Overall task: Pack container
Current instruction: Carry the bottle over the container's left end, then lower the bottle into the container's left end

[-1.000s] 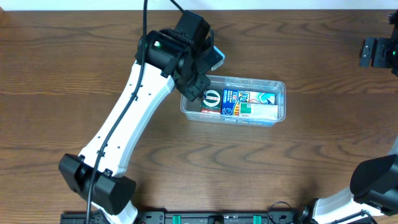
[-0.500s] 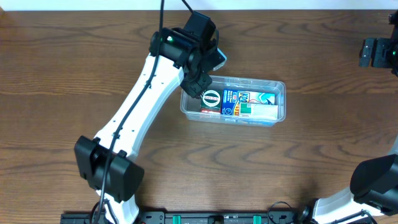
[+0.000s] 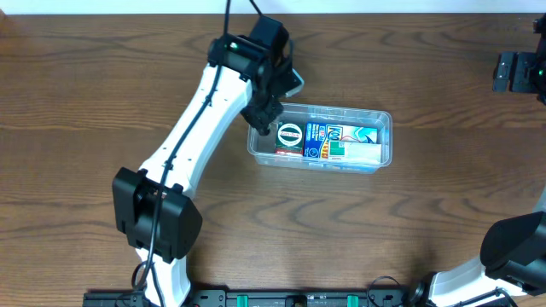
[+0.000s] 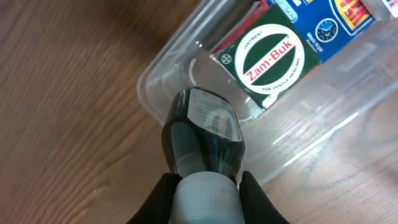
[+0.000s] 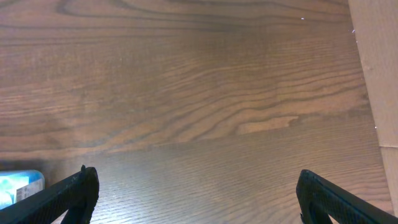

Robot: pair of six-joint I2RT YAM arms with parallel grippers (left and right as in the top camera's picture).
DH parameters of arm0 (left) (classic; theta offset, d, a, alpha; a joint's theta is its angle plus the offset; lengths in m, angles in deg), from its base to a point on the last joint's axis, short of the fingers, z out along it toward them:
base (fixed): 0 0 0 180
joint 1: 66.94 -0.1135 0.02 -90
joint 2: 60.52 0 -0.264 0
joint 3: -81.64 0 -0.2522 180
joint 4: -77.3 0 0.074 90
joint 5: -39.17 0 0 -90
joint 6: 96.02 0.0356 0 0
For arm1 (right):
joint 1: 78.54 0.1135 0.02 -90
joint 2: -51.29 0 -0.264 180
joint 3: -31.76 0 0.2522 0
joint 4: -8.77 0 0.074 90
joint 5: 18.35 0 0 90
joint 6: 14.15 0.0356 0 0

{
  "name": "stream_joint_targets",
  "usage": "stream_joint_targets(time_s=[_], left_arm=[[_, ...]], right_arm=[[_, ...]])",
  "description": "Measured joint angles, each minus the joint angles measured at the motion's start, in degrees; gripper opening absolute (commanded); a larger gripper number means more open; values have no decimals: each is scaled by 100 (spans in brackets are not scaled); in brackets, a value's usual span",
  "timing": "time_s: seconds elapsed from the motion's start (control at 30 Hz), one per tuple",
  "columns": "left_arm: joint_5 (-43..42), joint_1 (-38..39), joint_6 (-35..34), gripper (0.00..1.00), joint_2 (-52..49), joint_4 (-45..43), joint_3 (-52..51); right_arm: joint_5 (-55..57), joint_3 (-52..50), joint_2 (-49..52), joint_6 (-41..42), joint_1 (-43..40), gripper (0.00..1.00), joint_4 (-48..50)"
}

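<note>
The tub's empty end (image 4: pixel 204 76) beside the Zam-Buk box is below. My left gripper should next lower the bottle (image 4: pixel 205 137) into that free space and let go of the white cap.
The container (image 3: pixel 386 136) is a clear shallow tub in the middle of the table. It holds a green Zam-Buk box (image 3: pixel 290 135) and a blue box (image 3: pixel 341 141). My left gripper (image 3: pixel 264 115) is over the tub's left end. In the left wrist view, the left gripper (image 4: pixel 208 186) is shut on the white cap of a dark bottle (image 4: pixel 205 137). The bottle's far end points down into the container's (image 4: pixel 323 137) left corner, beside the Zam-Buk box (image 4: pixel 270 62). My right gripper (image 5: pixel 196 193) is open and empty over bare wood, at the far right edge of the overhead view (image 3: pixel 512 72).
The table is dark wood. A pale board (image 5: pixel 379 74) runs along the right edge of the right wrist view. A bit of blue packaging (image 5: pixel 18 186) shows at that view's lower left.
The left arm's elbow and lower link have swung to the right. Its wrist has stayed over the container's left end with the bottle. The right arm has not moved.
</note>
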Motion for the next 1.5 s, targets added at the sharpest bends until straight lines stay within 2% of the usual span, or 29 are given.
stream_joint_targets(time_s=[0.27,0.63,1.03,1.2,1.5], left_arm=[[2,-138,127,10,0,-63,0],[-4,-138,693,9,0,-184,-306],[-28,-138,824,10,-2,-492,-645],[-175,-138,841,25,-2,-542,-802],[-306,-138,841,25,-4,-745,-1224]], right_arm=[[0,2,0,0,0,99,0],[0,2,0,0,0,99,0],[0,2,0,0,0,99,0],[0,2,0,0,0,99,0],[0,2,0,0,0,99,0]])
